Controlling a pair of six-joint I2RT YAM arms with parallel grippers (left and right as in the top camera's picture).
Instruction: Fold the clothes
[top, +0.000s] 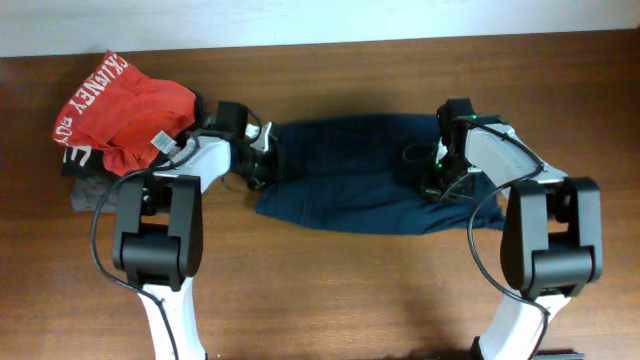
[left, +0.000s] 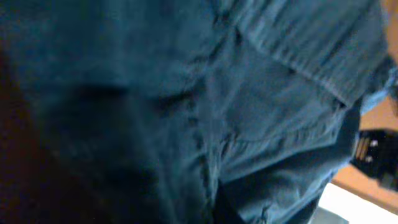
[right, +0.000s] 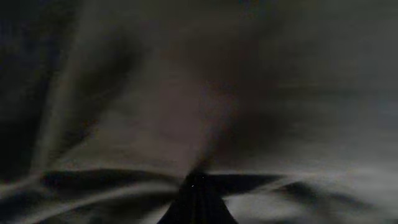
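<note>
The garment's spread middle lies to the right of my left gripper in the overhead view, so I should lift the held edge, carry it over there and release.
The clothes, one plain navy-blue garment, lie spread across the middle of the wooden table. My left gripper sits low at the garment's left edge, shut on the cloth. In the left wrist view the navy cloth fills nearly the whole picture and hides the fingers. My right gripper is down on the garment's right end, shut on it. The right wrist view is dim, with creases of cloth running in to the closed fingertips.
A red garment with white lettering lies bunched at the far left, over a grey folded garment. It lies close behind the left arm's wrist. Both arm bases stand at the front of the table.
</note>
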